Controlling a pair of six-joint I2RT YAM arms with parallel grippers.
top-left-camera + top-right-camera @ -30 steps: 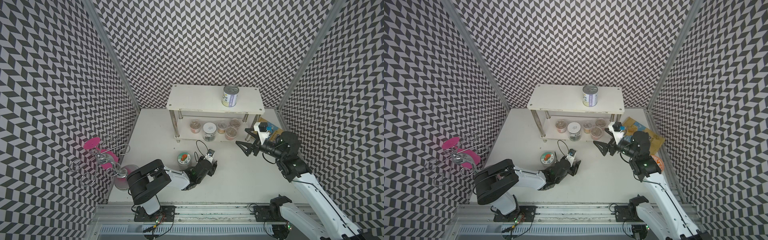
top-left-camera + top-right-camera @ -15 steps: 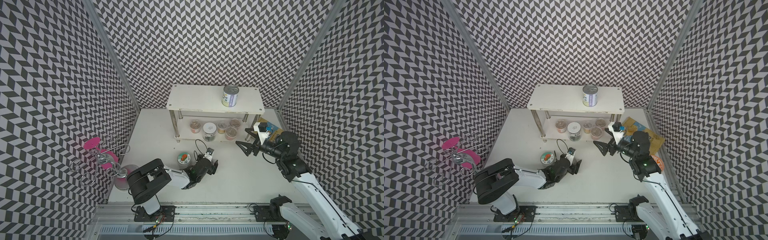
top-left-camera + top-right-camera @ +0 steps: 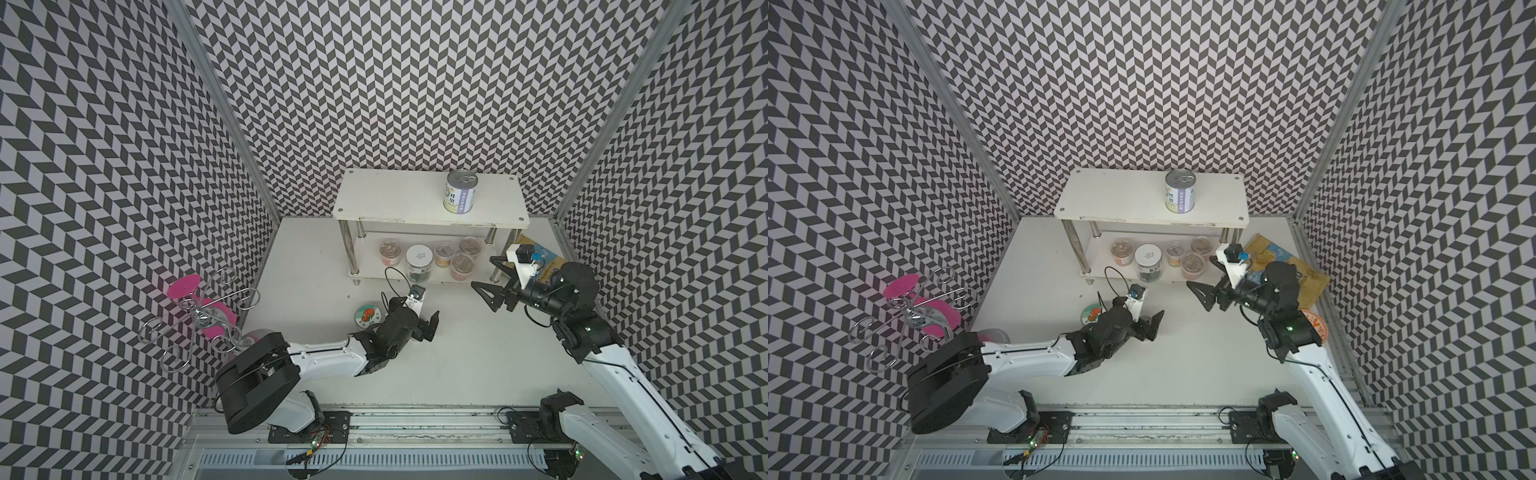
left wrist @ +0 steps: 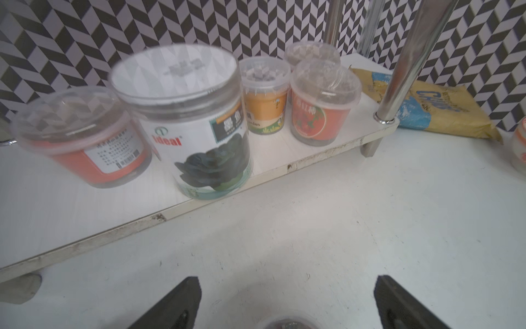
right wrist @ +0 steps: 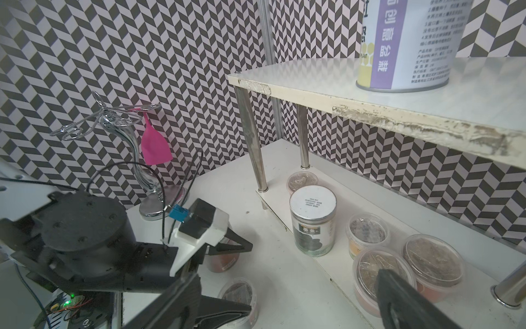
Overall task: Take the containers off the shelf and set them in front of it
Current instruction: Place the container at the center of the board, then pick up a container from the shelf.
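Note:
My right gripper needs to go up and reach outward to close around the tin can (image 3: 460,193) (image 5: 410,46), because the can is on the top board of the shelf, above the gripper and further outward.
The white shelf (image 3: 399,199) carries a tin can (image 3: 460,193) on its top board. A clear jar (image 4: 185,119) and several film-topped cups (image 4: 324,105) stand on its lower board (image 4: 313,151). In front of it, on the table, stands a jar (image 3: 368,316) with an orange picture on its lid. Beside that jar my left gripper (image 3: 424,316) is open, its fingers either side of a small cup (image 5: 239,296) without touching it. My right gripper (image 3: 484,272) hangs open and empty near the shelf's front right leg.
A chrome wire stand with pink discs (image 3: 203,316) is at the left wall. A yellow-blue chips bag (image 3: 1279,266) lies right of the shelf, and an orange-patterned bowl (image 3: 1314,326) sits by the right wall behind my right arm. Patterned walls close in three sides.
My left gripper's jaws have spread wider around the cup on the table. The right arm has not moved.

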